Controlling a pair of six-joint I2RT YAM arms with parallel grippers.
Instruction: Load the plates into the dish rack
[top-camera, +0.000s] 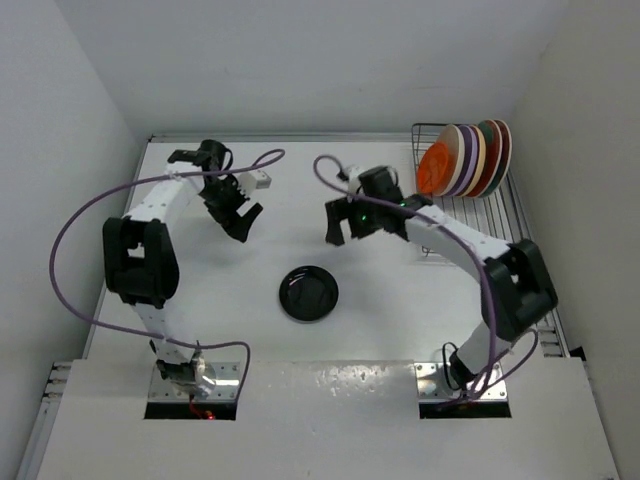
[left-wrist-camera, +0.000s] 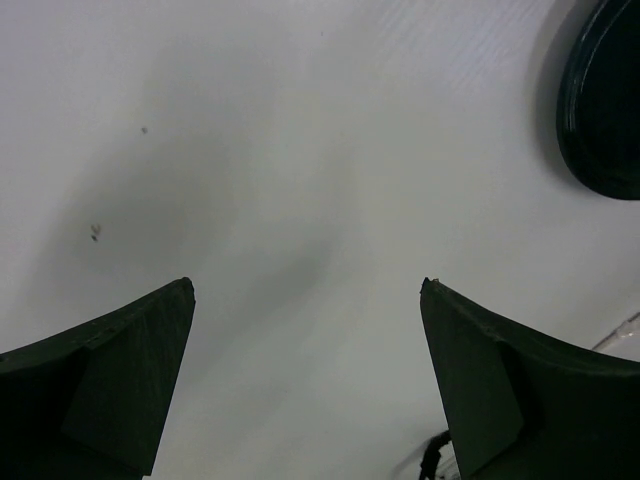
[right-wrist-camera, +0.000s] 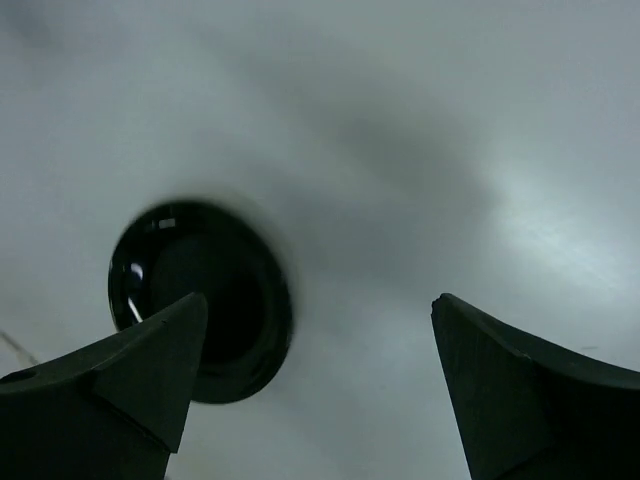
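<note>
My right gripper next moves down and back to straddle the black plate's rack-side rim (top-camera: 334, 281) (right-wrist-camera: 284, 322), since the plate lies below it and nearer my base.
A small glossy black plate (top-camera: 308, 294) lies flat on the white table, between and in front of both arms. It shows at the upper right edge of the left wrist view (left-wrist-camera: 605, 100) and behind the left finger in the right wrist view (right-wrist-camera: 200, 300). The dish rack (top-camera: 485, 215) stands at the far right. Several plates stand upright in its far end, a bright orange one (top-camera: 437, 168) in front, then lavender (top-camera: 463, 158), with red ones (top-camera: 498, 148) at the back. My left gripper (top-camera: 240, 222) (left-wrist-camera: 305, 285) is open over bare table. My right gripper (top-camera: 345, 228) (right-wrist-camera: 320, 300) is open above the table, holding nothing.
White walls close in the table at the back and both sides. A purple cable (top-camera: 70, 225) loops off each arm (top-camera: 330, 170). The near part of the rack's wire floor (top-camera: 500, 225) holds no plates.
</note>
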